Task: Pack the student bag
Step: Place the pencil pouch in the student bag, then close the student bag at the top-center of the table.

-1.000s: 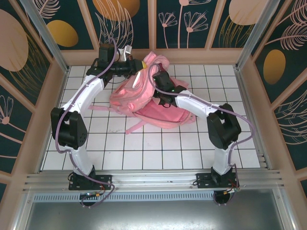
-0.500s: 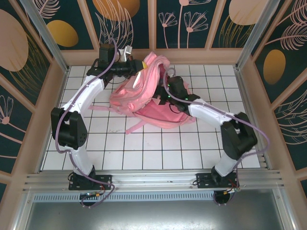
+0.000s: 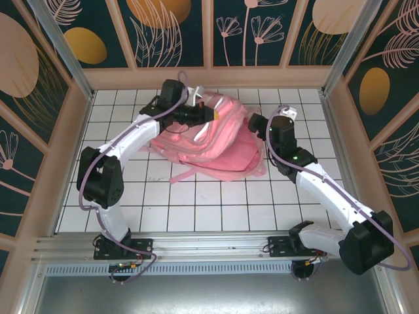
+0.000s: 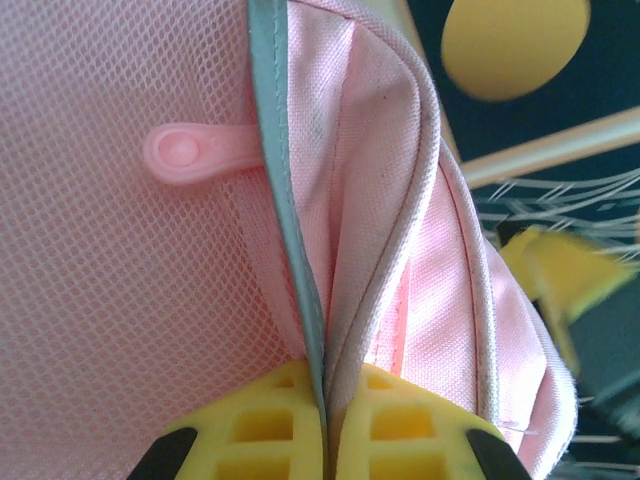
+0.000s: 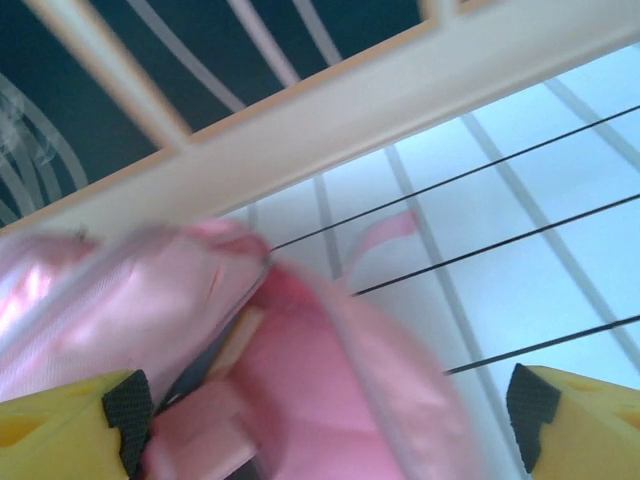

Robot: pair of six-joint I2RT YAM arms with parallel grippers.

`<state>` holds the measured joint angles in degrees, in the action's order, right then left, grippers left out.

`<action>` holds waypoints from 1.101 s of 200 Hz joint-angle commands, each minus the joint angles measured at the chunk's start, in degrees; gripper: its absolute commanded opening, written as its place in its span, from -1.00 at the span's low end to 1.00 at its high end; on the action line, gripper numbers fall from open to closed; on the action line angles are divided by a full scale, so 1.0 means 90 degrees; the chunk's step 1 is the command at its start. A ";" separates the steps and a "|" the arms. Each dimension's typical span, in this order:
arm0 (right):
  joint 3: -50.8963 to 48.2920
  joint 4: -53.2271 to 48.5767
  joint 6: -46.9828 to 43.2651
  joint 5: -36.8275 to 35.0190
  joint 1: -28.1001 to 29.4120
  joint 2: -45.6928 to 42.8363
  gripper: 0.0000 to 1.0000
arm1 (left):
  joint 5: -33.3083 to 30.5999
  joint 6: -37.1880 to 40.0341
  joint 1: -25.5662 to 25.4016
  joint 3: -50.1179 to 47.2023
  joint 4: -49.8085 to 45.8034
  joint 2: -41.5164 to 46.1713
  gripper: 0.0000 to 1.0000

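My left gripper pulls its fold of fabric back over the bag's opening next and releases it there, since that opening gapes nearer my base than the gripper.
The student bag, pink with silvery piping, lies slumped at the back middle of the white tiled table. My left gripper is at its top edge. In the left wrist view the yellow fingers of that gripper are shut on a fold of the bag's grey-edged fabric, beside a mesh panel and a pink zip pull. My right gripper hovers just off the bag's right side, open. In the blurred right wrist view its fingertips stand wide apart over the bag, with nothing held.
A pink strap trails from the bag toward the near side. The tiled table is fenced by wooden rails and aluminium posts. The back rail runs close behind the bag.
The left gripper has swung right and lowered the bag's top, so the bag lies flatter. The right arm has pulled out of the bag and moved off to its right.
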<state>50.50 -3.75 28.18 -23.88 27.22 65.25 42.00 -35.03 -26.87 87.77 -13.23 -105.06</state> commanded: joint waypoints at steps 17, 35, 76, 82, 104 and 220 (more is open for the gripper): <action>-0.0405 0.0067 0.0008 0.0224 -0.0650 -0.0206 0.76 | -0.0743 0.0965 -0.0467 -0.0597 -0.0670 -0.0003 -0.83; -0.0486 0.0262 0.0206 0.1002 -0.0920 -0.0196 0.74 | -0.0793 0.0888 -0.0628 -0.0876 -0.0415 -0.0082 -0.76; 0.0047 0.0189 0.0060 0.1591 -0.1060 0.0668 0.80 | -0.0675 0.0808 -0.0657 -0.1242 -0.0131 -0.0037 -0.76; 0.0186 0.0168 0.0002 0.1813 -0.1116 0.0864 0.80 | -0.0698 0.0857 -0.0651 -0.1294 -0.0180 -0.0005 -0.70; 0.0583 0.0266 -0.0001 0.2608 -0.1355 0.1542 0.76 | -0.0946 0.0960 -0.0654 -0.1765 -0.0153 0.0432 -0.59; 0.1760 0.0383 0.0131 0.4484 -0.1038 0.4363 0.45 | -0.2576 -0.0156 0.1321 -0.4339 0.0027 0.3399 0.12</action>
<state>69.82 -3.03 28.91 14.50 15.97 104.90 28.88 -31.44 -17.08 51.40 -11.31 -77.54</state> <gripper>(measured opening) 0.749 0.542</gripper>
